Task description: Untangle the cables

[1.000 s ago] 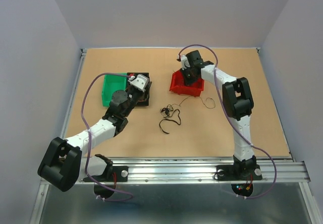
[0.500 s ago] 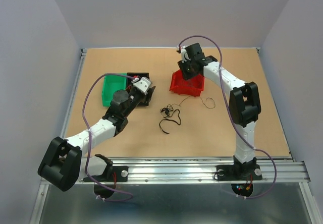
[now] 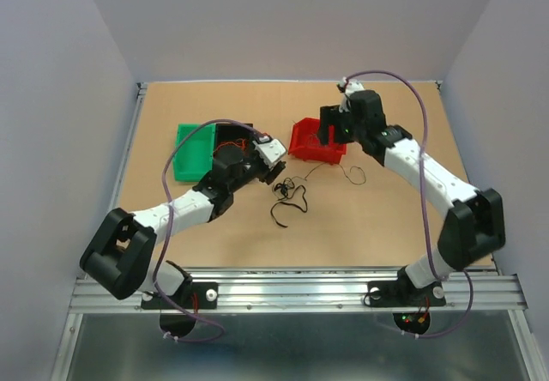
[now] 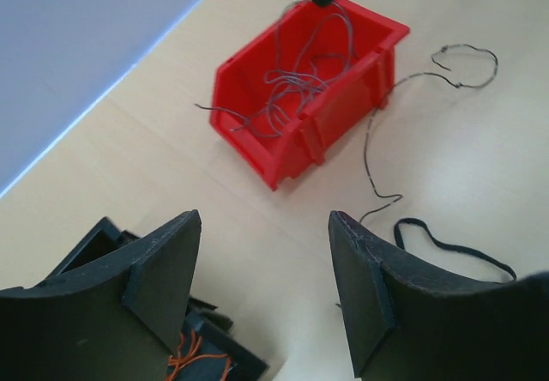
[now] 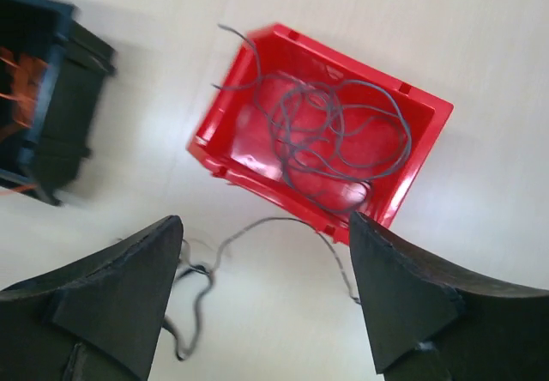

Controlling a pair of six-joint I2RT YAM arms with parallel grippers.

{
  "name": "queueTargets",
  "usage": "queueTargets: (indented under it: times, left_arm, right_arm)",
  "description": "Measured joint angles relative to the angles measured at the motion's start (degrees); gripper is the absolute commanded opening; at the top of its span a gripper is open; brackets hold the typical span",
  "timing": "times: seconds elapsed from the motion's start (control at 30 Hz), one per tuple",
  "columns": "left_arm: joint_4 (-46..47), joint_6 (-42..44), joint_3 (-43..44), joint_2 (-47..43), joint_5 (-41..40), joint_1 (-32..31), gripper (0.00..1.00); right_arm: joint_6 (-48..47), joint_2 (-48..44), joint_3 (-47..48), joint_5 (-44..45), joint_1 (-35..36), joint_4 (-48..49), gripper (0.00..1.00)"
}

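My left gripper moves down to the right in the top view onto the bend of the thin grey wire (image 3: 347,173) next, as the wire runs exposed toward the black cable.
A coil of grey cable (image 5: 287,111) lies inside the red bin (image 5: 257,179). A thin grey wire (image 3: 347,173) trails on the table in front of that bin. A black cable (image 3: 292,199) curls at the table's middle. An orange cable (image 4: 193,359) sits in the black bin (image 3: 225,136). My right gripper (image 3: 330,130) hovers above the red bin (image 3: 307,149), open and empty. My left gripper (image 3: 274,156) hangs open and empty between the black bin and the black cable (image 4: 442,242). Its wrist view shows the red bin (image 4: 292,154) ahead.
A green bin (image 3: 193,151) stands left of the black bin. The black bin (image 5: 51,98) is at the left edge of the right wrist view. The thin wire (image 5: 274,220) runs between the red bin and the black cable (image 5: 196,299).
My right gripper has opened and risen out of the red bin. My left arm has swung right from over the black bin toward the table's middle, its jaws opening wider.
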Motion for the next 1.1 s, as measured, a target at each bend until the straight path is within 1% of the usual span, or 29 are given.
queueTargets:
  times: [0.07,0.1,0.23,0.37,0.47,0.57,0.7,0.8,0.83,0.9,0.93,1.0,1.1]
  left_arm:
    - [-1.6,1.5,1.7,2.5,0.1,-1.9,0.72]
    - [-2.6,2.4,2.7,4.2,0.2,-3.1,0.72]
    - [-6.3,4.6,6.7,10.5,0.1,-6.5,0.69]
    - [-9.4,6.2,12.5,18.1,-1.0,-8.9,0.67]
    - [-11.8,7.1,16.0,23.5,-3.4,-10.5,0.59]
    - [-14.5,7.5,20.5,28.9,-5.6,-11.5,0.53]
    - [-17.3,7.6,23.9,33.2,-8.5,-12.1,0.50]
    - [-18.9,7.9,24.2,33.9,-10.0,-12.1,0.36]
    - [-19.4,8.1,24.2,33.9,-10.2,-12.1,0.25]
    - [-20.1,8.3,24.5,33.9,-10.7,-12.1,0.11]
    - [-20.4,8.5,24.8,34.2,-10.9,-12.1,0.00]
    - [-20.6,8.5,25.2,34.5,-11.1,-12.1,0.00]
    - [-21.1,8.7,25.2,34.5,-11.3,-12.1,0.00]
  right_arm:
    - [2.6,-7.2,-8.0,0.6,0.0,4.8,0.83]
    - [4.5,-12.6,-13.1,1.3,0.0,6.7,0.83]
    - [10.0,-27.1,-27.1,4.9,0.1,13.6,0.83]
    - [14.5,-32.7,-36.7,8.7,0.1,19.1,0.84]
    - [16.6,-34.6,-44.0,10.2,0.1,22.9,0.84]
    - [17.4,-38.4,-50.3,11.5,0.1,23.6,0.84]
    - [17.6,-43.7,-52.5,12.2,0.1,24.6,0.84]
    - [17.6,-50.4,-54.2,12.1,0.1,26.1,0.84]
    - [17.8,-52.5,-54.9,12.1,0.1,26.8,0.84]
    - [18.2,-56.8,-57.1,12.2,0.1,27.6,0.84]
    - [18.3,-58.0,-57.8,12.2,0.1,27.5,0.84]
    - [18.5,-60.5,-59.3,12.1,0.1,27.4,0.84]
    - [18.5,-61.4,-59.9,12.1,0.1,27.4,0.84]
